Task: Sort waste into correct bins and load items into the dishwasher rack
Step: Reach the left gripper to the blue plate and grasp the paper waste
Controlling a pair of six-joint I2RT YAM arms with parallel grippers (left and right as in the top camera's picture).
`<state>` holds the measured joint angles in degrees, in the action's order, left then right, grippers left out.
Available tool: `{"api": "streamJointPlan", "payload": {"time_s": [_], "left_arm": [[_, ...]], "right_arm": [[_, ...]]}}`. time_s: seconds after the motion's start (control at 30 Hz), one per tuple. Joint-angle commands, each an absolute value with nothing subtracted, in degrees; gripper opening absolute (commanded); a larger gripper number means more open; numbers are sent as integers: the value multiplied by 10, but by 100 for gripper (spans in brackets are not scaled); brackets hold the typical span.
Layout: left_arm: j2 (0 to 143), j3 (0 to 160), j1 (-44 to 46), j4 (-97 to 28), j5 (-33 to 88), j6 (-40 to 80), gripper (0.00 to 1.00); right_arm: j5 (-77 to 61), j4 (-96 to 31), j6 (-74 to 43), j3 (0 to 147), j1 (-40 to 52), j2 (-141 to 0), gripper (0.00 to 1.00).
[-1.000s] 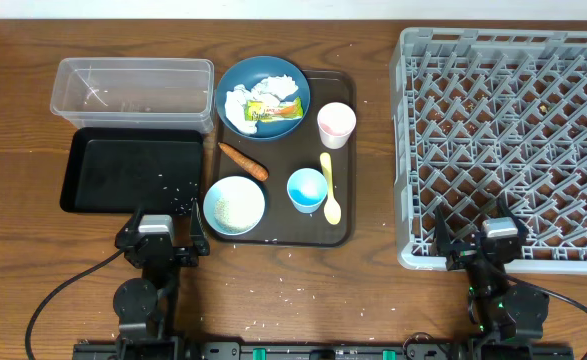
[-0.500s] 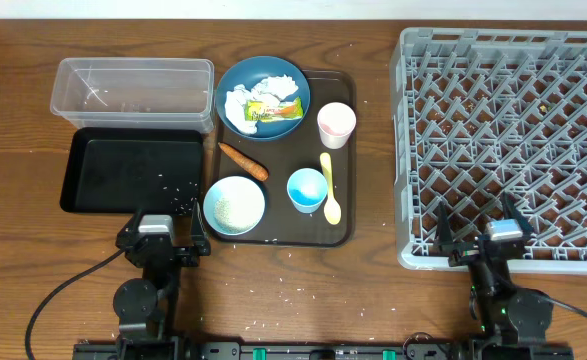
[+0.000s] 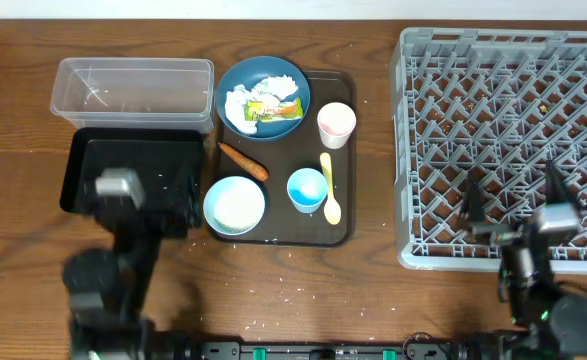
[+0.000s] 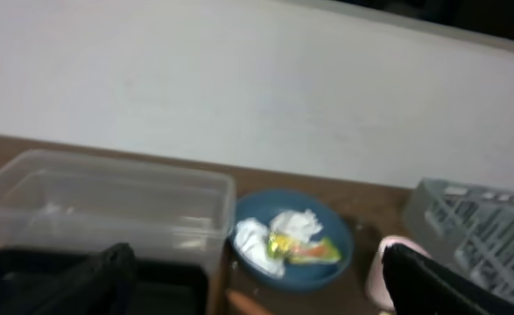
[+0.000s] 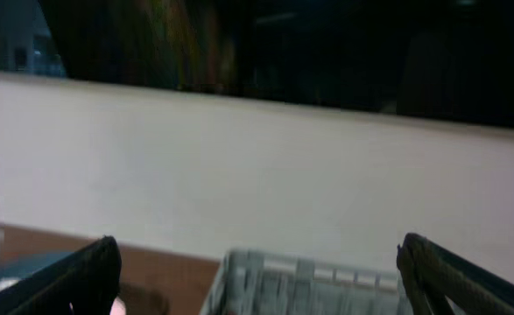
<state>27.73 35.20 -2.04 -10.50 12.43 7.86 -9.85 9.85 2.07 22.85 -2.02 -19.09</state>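
Next, my left gripper needs to reach outward and to its right in the overhead view, then lower onto the folds of the crumpled white tissue (image 4: 295, 224), which lies that way.
The dark blue plate (image 3: 273, 72) holds white tissue (image 3: 240, 103) and the yellow-green wrapper (image 3: 276, 109); it also shows in the left wrist view (image 4: 327, 267). The carrot piece (image 3: 243, 160), pink cup (image 3: 335, 124), light blue cup (image 3: 307, 190), pale bowl (image 3: 234, 205) and yellow spoon (image 3: 329, 188) lie on the brown tray. My left gripper (image 3: 138, 180) is open and empty, raised over the black tray (image 3: 93, 150) beside the clear tub (image 3: 133, 63). My right gripper (image 3: 513, 195) is open and empty over the front of the dishwasher rack (image 3: 508, 100).
The brown serving tray (image 3: 313, 232) sits between the bins and the rack. Loose rice grains (image 3: 293, 292) dot the table in front of it. A white wall stands behind the table in both wrist views.
Both arms have risen from their low rest at the table's front edge. The left gripper moved up over the black tray, the right up over the rack's front. Both stay open.
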Motion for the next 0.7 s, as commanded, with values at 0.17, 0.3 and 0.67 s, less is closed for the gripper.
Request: {"api": "streamJointPlan", "payload": {"time_s": [0.17,0.3,0.67], "left_arm": [[684,758,39,-335,154,51,92],[883,992,95,-483,154,25,92],[1171,1161,162,-453,159,25,89]], "right_arm": [[-160,-94,11,474,-20,-415,99],[-204,-157,11,551,-20,-493,99],[-245,-214,11,570,-20,-543,99]]}}
